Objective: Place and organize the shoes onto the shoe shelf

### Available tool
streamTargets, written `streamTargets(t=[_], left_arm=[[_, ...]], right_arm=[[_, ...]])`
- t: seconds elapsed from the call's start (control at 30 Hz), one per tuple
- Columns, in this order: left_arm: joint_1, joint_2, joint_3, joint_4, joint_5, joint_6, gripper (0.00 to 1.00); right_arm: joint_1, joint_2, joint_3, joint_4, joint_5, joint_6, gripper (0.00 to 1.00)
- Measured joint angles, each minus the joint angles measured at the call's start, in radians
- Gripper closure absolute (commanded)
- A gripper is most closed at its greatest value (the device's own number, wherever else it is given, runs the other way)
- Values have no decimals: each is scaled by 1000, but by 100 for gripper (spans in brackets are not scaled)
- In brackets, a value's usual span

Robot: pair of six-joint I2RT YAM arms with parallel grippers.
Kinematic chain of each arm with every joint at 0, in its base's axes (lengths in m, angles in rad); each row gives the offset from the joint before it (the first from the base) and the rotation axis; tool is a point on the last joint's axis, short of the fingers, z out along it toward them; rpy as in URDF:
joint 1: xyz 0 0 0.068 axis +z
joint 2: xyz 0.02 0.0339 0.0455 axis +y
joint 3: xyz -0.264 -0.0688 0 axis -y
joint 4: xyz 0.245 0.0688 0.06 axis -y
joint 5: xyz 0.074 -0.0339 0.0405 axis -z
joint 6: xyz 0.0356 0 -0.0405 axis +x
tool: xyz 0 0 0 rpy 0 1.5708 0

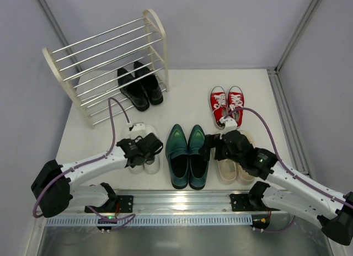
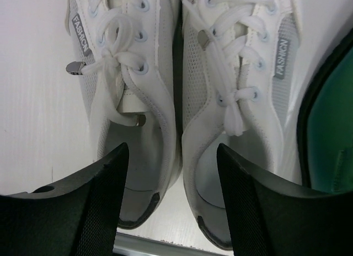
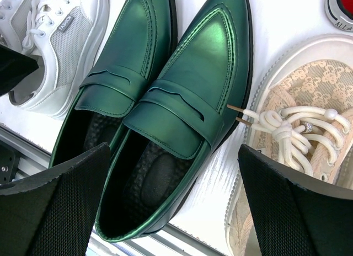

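My left gripper moves down and outward into the white sneakers' collars toward the laces next, then closes. Both inner sides of the sneakers stand between its fingers.
The shoe shelf (image 1: 155,27) stands at the back left, with the black dress shoes (image 1: 140,86) on its lowest tier, right half. White sneakers (image 2: 220,74) lie at the near left. My left gripper (image 2: 172,148) hangs open over their heels, one finger above each shoe's collar. Dark green loafers (image 1: 187,155) lie in the middle. My right gripper (image 3: 174,151) is open above the right loafer's (image 3: 187,85) heel, gripping nothing. Its right finger is over a beige lace-up sneaker (image 3: 309,101). Red canvas sneakers (image 1: 226,104) sit at the back right.
A metal rail (image 1: 182,201) runs along the near edge, just behind the shoes' heels. Walls close in the back and both sides. The left half of the shelf's tiers holds nothing. The loafers lie close between the white and beige pairs.
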Motion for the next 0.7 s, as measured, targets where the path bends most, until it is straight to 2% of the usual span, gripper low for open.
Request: streamTargets(t=[0.13,0.37,0.7], left_arm=[[-2,21,-61,48,-18,-13,40],[-23,21,-154,253,-71,42,44],[-36,14,-187,388,-175,90,46]], right_arm=[[0,-3,-8,0,6,2,3],[0,-6,-20,-1,9,6,3],[0,-5,-34,3,9,9,3]])
